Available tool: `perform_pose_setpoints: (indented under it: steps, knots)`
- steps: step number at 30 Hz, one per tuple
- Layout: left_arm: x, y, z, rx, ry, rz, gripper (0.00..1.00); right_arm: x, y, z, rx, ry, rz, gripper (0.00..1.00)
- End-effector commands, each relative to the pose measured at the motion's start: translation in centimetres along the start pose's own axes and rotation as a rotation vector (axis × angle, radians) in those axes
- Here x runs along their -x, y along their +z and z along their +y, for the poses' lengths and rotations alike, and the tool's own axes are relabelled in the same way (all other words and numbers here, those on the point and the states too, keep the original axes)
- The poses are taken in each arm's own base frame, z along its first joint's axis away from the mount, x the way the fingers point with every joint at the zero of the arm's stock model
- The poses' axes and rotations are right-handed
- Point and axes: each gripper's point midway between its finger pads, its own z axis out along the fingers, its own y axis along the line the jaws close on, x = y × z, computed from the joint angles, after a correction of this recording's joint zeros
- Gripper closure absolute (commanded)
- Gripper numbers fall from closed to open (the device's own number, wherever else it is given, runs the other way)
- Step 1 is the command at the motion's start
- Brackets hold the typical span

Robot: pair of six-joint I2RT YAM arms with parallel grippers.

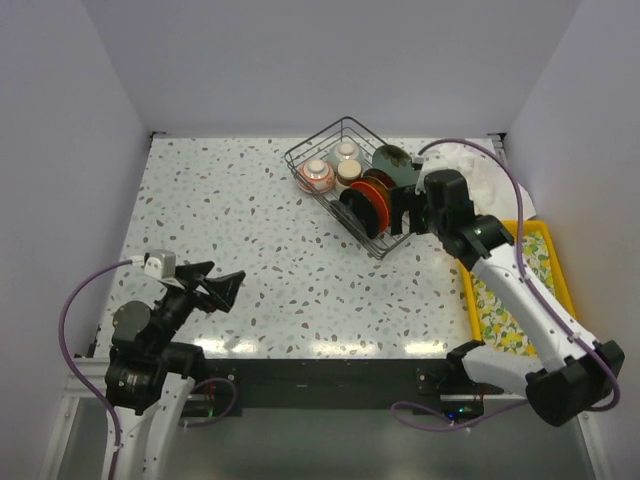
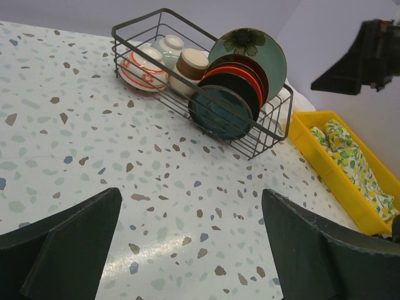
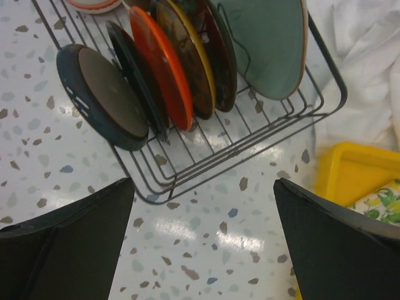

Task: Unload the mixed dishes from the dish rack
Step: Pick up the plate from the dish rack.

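I will move my right gripper away from my base over the rack, then lower it to the upper rim of the teal plate.
The dark wire dish rack (image 1: 318, 134) stands at the back, right of centre. It holds several upright plates (image 1: 372, 205), a red-patterned bowl (image 1: 316, 176) and small cups (image 1: 348, 160). The left wrist view shows the rack (image 2: 139, 19), a teal floral plate (image 2: 250, 50), a dark teal plate (image 2: 220, 112), the bowl (image 2: 145, 67) and a brown-rimmed cup (image 2: 190, 62). My right gripper (image 1: 405, 210) is open and empty just above the rack's near end; under it I see a dark plate (image 3: 106, 94), an orange-red plate (image 3: 162, 62) and a teal plate (image 3: 262, 44). My left gripper (image 1: 215, 285) is open and empty, far from the rack.
A yellow tray (image 1: 545, 235) with a lemon-print cloth (image 1: 505, 310) lies at the right edge, close to the rack's near end. A white cloth (image 1: 480, 170) is bunched to the right of the rack. Walls enclose the table on three sides.
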Motion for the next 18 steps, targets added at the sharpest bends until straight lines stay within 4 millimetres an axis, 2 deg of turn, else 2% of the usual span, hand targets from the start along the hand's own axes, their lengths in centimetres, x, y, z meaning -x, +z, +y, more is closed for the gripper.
perform_pose_setpoints:
  steps: [1,2,3,4,6,7,9,10,12,18]
  knots:
    - [0.5,-0.1,-1.4,-0.067,-0.001,-0.025,0.00,5.8,2.6,-2.4,-0.105,-0.105,-0.094,0.01]
    - [0.4,-0.2,-1.5,-0.075,-0.001,-0.024,0.00,7.2,2.7,-2.8,-0.121,-0.127,-0.116,0.02]
    - [0.4,-0.1,-1.5,-0.072,-0.004,-0.022,0.00,7.4,4.0,-3.1,-0.132,-0.151,-0.104,0.02]
    - [0.4,-0.1,-1.5,-0.071,-0.004,-0.022,0.00,7.8,4.4,-4.0,-0.149,-0.143,-0.108,0.02]
    - [0.4,0.1,-1.2,-0.054,-0.010,-0.019,0.00,9.2,5.2,-4.2,-0.114,-0.136,-0.140,0.03]
    - [0.4,0.1,-1.0,-0.047,-0.013,-0.019,0.00,9.1,6.3,-5.6,-0.125,-0.116,-0.131,0.03]
    - [0.4,0.2,-0.6,-0.025,-0.017,-0.019,0.00,9.8,7.2,-5.8,-0.091,-0.107,-0.155,0.05]
    - [0.5,0.2,-0.5,-0.016,-0.020,-0.018,0.00,9.5,8.1,-6.4,-0.085,-0.103,-0.141,0.05]
    - [0.4,0.3,0.2,0.021,-0.035,-0.015,0.00,10.2,9.0,-5.8,-0.023,-0.111,-0.155,0.07]
    - [0.5,0.7,1.3,0.073,-0.047,-0.016,0.00,9.7,13.1,-5.9,-0.006,-0.142,-0.108,0.15]
